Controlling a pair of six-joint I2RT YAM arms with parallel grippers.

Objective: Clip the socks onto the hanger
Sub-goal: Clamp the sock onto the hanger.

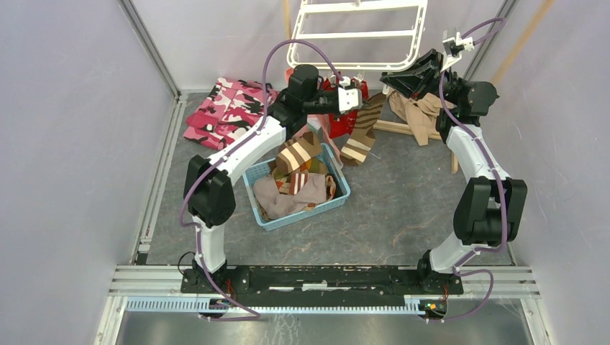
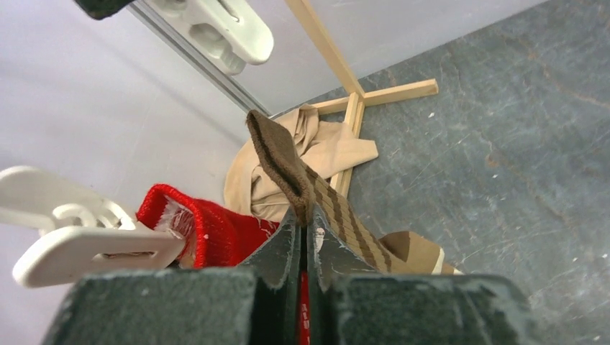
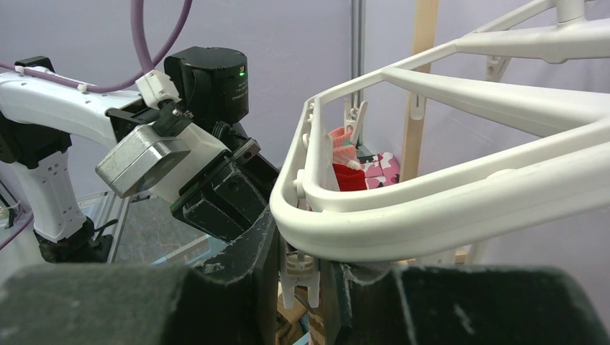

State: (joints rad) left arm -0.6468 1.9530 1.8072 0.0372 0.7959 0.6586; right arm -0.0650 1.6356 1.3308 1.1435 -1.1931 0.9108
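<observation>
My left gripper should go up toward the right in the top view next. Then it should release the brown sock's cuff inside the clip peg's opening, which my right gripper squeezes open.
The white hanger hangs at the back centre. My left gripper is shut on the cuff of a brown cream-striped sock, which hangs down in the air above the floor. In the left wrist view the jaws pinch that cuff, with a red sock and a white clip peg just left. My right gripper is at the hanger's near rim. In the right wrist view its fingers squeeze a clip peg under the rim, close to the left gripper's body.
A blue basket holds several more socks in front of the left arm. The pink camouflage garment lies at back left. The tan cloth lies on the wooden stand's foot under the right gripper. Walls close both sides.
</observation>
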